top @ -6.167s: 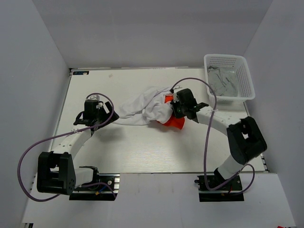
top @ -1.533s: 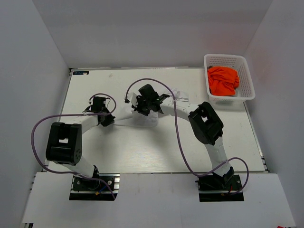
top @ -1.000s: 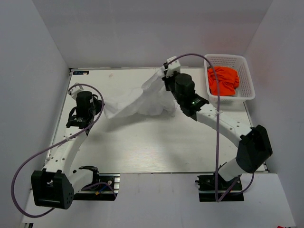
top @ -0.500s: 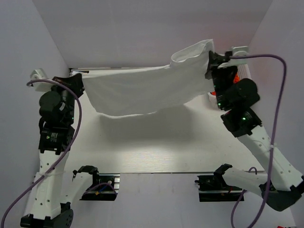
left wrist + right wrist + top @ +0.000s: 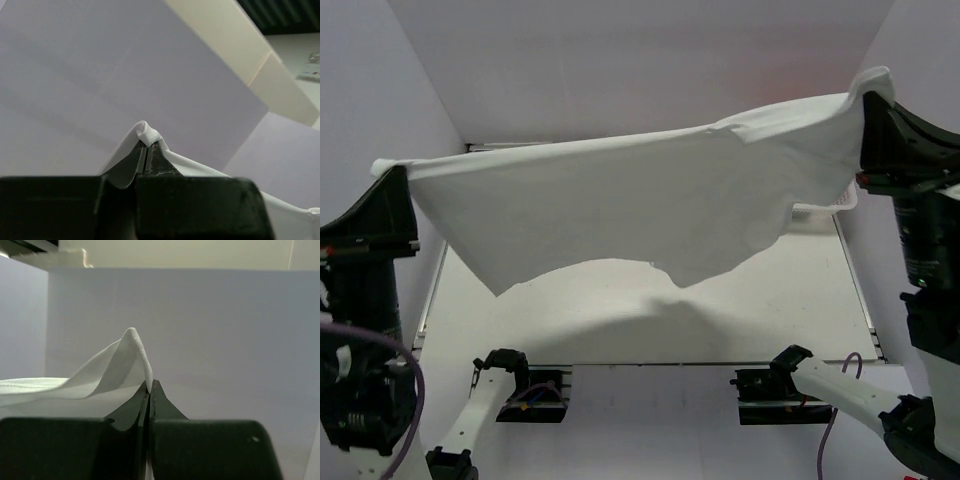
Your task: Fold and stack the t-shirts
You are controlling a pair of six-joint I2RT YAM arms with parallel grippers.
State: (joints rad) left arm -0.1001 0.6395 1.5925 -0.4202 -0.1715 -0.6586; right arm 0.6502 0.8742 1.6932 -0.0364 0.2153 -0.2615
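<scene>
The corner of the t-shirt goes down toward the table's far edge next, as my left gripper tilts downward, lowers and releases it there, since the t-shirt hangs spread out above the table.
A plain white t-shirt (image 5: pixel 620 200) hangs spread out in the air, high above the table (image 5: pixel 720 320), stretched between my two raised arms. At the far left my left gripper (image 5: pixel 392 172) is shut on one corner of it. The left wrist view shows a small bunch of white cloth (image 5: pixel 148 132) pinched at that gripper's (image 5: pixel 146 146) tips. My right gripper (image 5: pixel 868 95) is shut on the opposite corner at the upper right. In the right wrist view a fold of cloth (image 5: pixel 120 365) rises from that gripper's (image 5: pixel 150 383) closed tips. The shirt's lower edge sags unevenly.
A sliver of the white mesh basket (image 5: pixel 817 209) peeks out under the shirt at the right; the shirt covers the rest of it. White walls close in the table on three sides. Both arm bases (image 5: pixel 520 380) sit at the near edge.
Both arms have risen higher and moved further apart. The white shirt is pulled wider and nearer the camera, and now covers the back of the table and most of the basket.
</scene>
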